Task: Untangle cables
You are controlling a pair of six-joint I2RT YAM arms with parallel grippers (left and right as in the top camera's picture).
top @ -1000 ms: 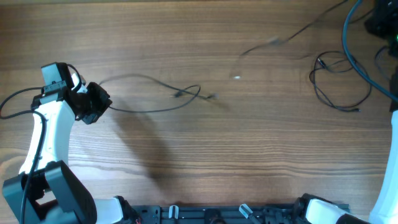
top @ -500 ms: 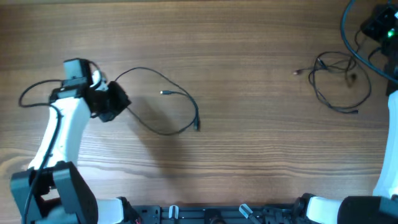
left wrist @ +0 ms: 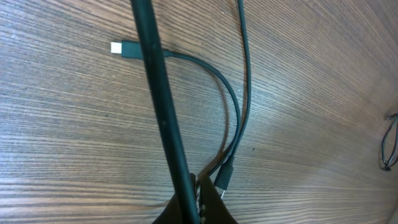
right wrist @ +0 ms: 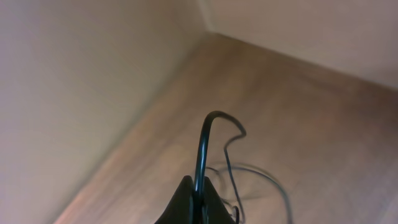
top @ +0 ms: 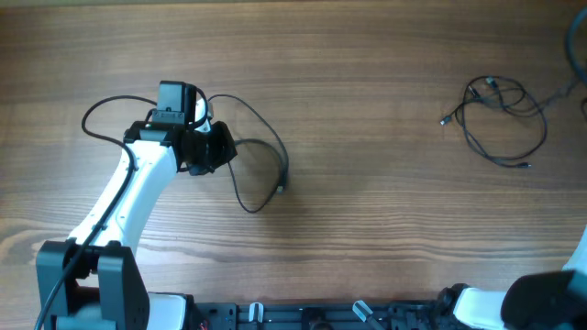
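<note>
My left gripper will lift its piece of the cable and move it to the right in the overhead view, over the loose loop [top: 278, 151] [left wrist: 239, 115], because the cable still curves together there.
One thin black cable [top: 275, 151] lies in a loose loop on the wooden table at left centre, with a plug end [top: 281, 188]. My left gripper [top: 220, 151] is shut on this cable. In the left wrist view the jaws [left wrist: 198, 199] pinch a strand that runs up the frame, and the cable [left wrist: 233, 106] curves from a white-tipped plug [left wrist: 117, 48] to a plug by the jaws. A second cable tangle [top: 500, 124] lies at the right. My right gripper [right wrist: 198, 193] is shut on a cable strand [right wrist: 202, 143] above that blurred tangle [right wrist: 273, 186]; it is outside the overhead view.
The left arm's own thicker black cable [top: 101, 115] loops behind its wrist. A black rail [top: 312, 316] runs along the table's front edge. A strand from the right tangle leads to the right edge [top: 564, 90].
My left gripper has moved right with its cable, and the loop has bunched closer to it. The right gripper has left the overhead view; the right tangle has shifted slightly.
</note>
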